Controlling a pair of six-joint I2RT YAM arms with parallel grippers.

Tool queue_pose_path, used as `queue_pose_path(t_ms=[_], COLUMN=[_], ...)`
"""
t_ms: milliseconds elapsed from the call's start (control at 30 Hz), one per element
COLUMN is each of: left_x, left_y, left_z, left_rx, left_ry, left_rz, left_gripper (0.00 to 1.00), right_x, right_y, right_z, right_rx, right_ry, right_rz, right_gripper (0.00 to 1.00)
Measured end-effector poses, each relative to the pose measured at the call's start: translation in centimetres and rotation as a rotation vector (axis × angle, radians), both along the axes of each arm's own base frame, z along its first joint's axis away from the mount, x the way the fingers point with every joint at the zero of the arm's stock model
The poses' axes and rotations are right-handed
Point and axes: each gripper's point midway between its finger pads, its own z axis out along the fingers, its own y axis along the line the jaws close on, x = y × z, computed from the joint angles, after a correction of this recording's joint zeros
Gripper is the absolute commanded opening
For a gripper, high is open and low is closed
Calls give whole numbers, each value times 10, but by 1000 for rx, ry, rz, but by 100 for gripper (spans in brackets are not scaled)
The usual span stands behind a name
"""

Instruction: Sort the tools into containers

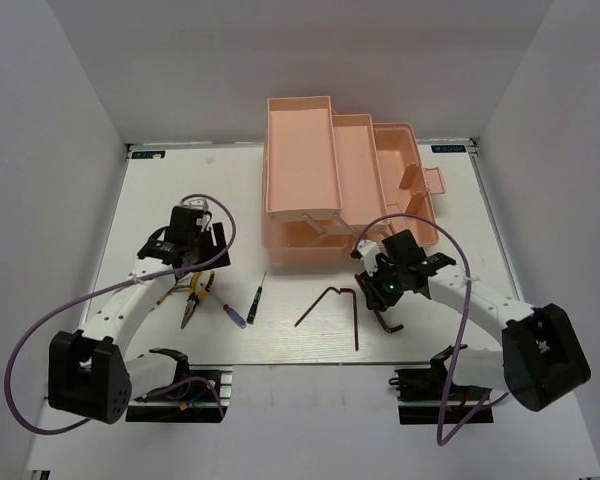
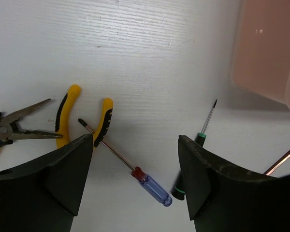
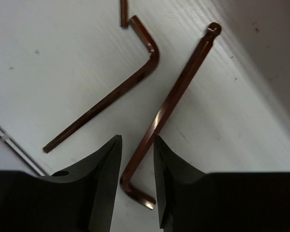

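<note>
My right gripper has the dark hex key's shaft (image 1: pixel 381 319) (image 3: pixel 148 140) between its two open fingers already, so next I will lower it the short way that remains onto the shaft.
The salmon-pink toolbox (image 1: pixel 315 170) stands open at the back with its tiered trays spread. My left gripper (image 1: pixel 194 260) (image 2: pixel 135 140) is open, hovering over the blue-handled screwdriver (image 2: pixel 152 188) (image 1: pixel 234 313); the green-handled screwdriver (image 2: pixel 203 133) (image 1: pixel 257 298) lies just right of it. Yellow-handled pliers (image 2: pixel 70 111) (image 1: pixel 192 296) lie to the left, next to the grey jaws of a second pair of pliers (image 2: pixel 24 121). My right gripper (image 1: pixel 380 290) (image 3: pixel 137 140) is low and open by a narrow gap, its fingers straddling the shaft of a dark hex key (image 3: pixel 176 92) on the table.
Another hex key (image 3: pixel 106 104) (image 1: pixel 315 308) lies left of the straddled one, and a third hex key (image 1: pixel 356 320) lies beside it. The toolbox wall (image 3: pixel 261 53) is close on my right gripper's far side. Purple cables loop round both arms.
</note>
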Motion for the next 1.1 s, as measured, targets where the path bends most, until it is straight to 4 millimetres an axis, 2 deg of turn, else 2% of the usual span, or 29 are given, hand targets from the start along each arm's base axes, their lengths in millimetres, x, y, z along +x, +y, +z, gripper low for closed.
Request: queue_pose_path(t_ms=[100, 233, 433, 533, 567, 633, 700, 800, 900, 1100], left_x=[-7, -17, -34, -43, -46, -50, -55, -63, -71, -77], left_y=[-10, -48, -104, -128, -135, -148, -160, -180, -197, -235], left_z=[-5, -3, 26, 40, 43, 50, 53, 46, 24, -18], left_rx=[-5, -75, -188, -225, -237, -255, -266, -265, -220, -66], left_ry=[14, 5, -114, -171, -189, -220, -240, -233, -168, -68], left_rz=[-72, -270, -548, -664, -698, -757, -806, -870, -923, -997], left_gripper=[81, 77, 72, 72, 72, 72, 72, 68, 65, 65], right_x=[8, 17, 17, 18, 19, 18, 17, 14, 6, -2], right_y=[-1, -6, -9, -8, -7, -6, -5, -7, -16, -31], right_z=[-8, -16, -29, -30, -30, -30, -30, -29, -23, 21], right_rx=[-71, -146, -215, -227, -228, -225, -225, -233, -257, -221], right_ry=[-41, -79, -52, -49, -46, -32, -23, -12, -9, -87], right_rz=[-21, -49, -56, -50, -53, -56, -49, -45, -32, 0], right_gripper=[42, 43, 38, 26, 13, 2, 0, 0, 0, 0])
